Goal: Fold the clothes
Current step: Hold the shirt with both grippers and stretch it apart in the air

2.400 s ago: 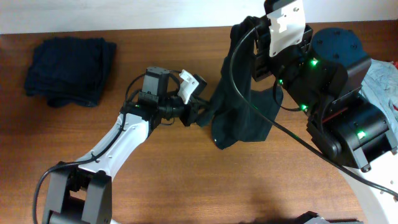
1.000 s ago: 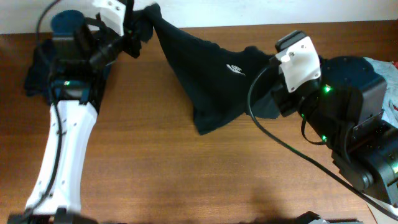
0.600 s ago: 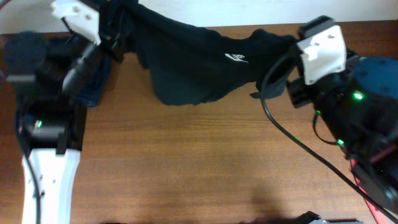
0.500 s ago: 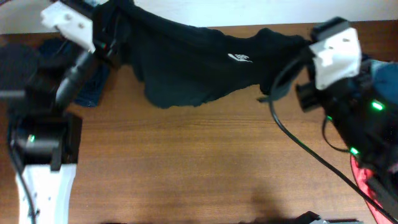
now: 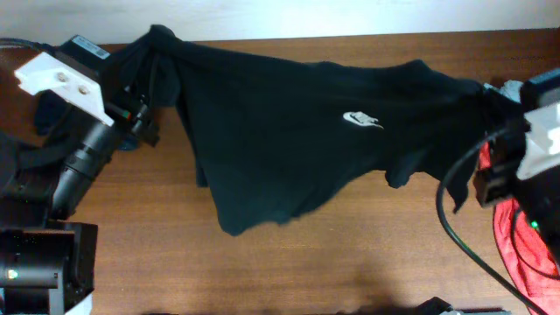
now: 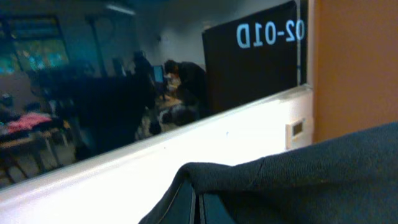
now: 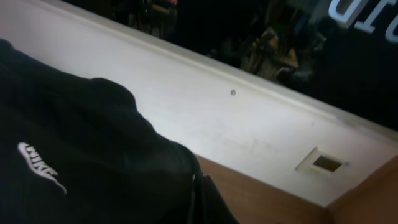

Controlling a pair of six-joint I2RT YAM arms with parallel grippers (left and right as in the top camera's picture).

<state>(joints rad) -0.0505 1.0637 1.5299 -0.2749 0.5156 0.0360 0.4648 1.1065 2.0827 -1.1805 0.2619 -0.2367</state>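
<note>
The right gripper moves outward and down to the far part of the tabletop next and releases the black tee's corner, since the cloth hangs above the wood.
The black tee (image 5: 289,149) with its small white chest logo (image 5: 360,119) hangs stretched wide between my two grippers, above the wooden table (image 5: 350,262). My left gripper (image 5: 150,42) is shut on its upper left corner; in the left wrist view the closed fingers (image 6: 196,208) pinch a fold of the dark cloth (image 6: 311,180). My right gripper (image 5: 486,93) is shut on the upper right corner; in the right wrist view the cloth (image 7: 81,155) with the logo (image 7: 38,165) drapes over the closed jaws. A red garment (image 5: 516,254) lies at the right edge.
The left arm (image 5: 61,166) covers the table's left side, where a dark folded pile (image 5: 44,109) barely shows behind it. The right arm (image 5: 534,149) stands over the red garment. A white wall ledge (image 7: 249,124) runs behind the table.
Both grippers have risen and moved further apart, the left to the far left and the right to the far right. The tee has spread from a bunched drape into a wide, hanging sheet.
</note>
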